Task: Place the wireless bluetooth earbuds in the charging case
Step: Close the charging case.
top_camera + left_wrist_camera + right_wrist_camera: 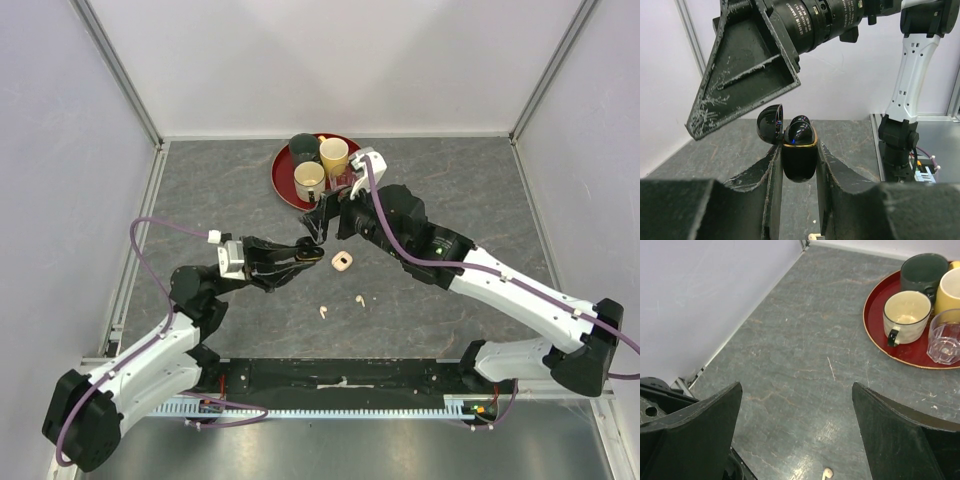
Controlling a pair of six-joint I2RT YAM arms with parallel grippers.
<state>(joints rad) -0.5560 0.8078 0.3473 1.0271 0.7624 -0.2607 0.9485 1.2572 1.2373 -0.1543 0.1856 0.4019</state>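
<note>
The black case, its earbuds seated, goes down next with my left gripper tilting downward and is released there. Bare tabletop beside the cream charging case (342,262) lies below it.
My left gripper (799,150) is shut on a glossy black charging case (799,165) with a gold rim, held upright off the table with its lid (771,125) flipped open. Shiny black earbuds (800,132) sit in its mouth. My right gripper (796,386) stands open and empty, hovering just above and beyond the case; one of its fingers (745,75) fills the upper left of the left wrist view. From above, the two grippers (306,256) (320,222) nearly meet. Two cream-white earbuds (323,311) (358,299) lie loose on the table, near a cream charging case (342,262).
A red tray (283,178) at the back holds a dark cup (303,146), a yellow mug (334,154), a cream cup (309,179) and a clear glass (944,340). Grey walls close in the left, right and back sides.
</note>
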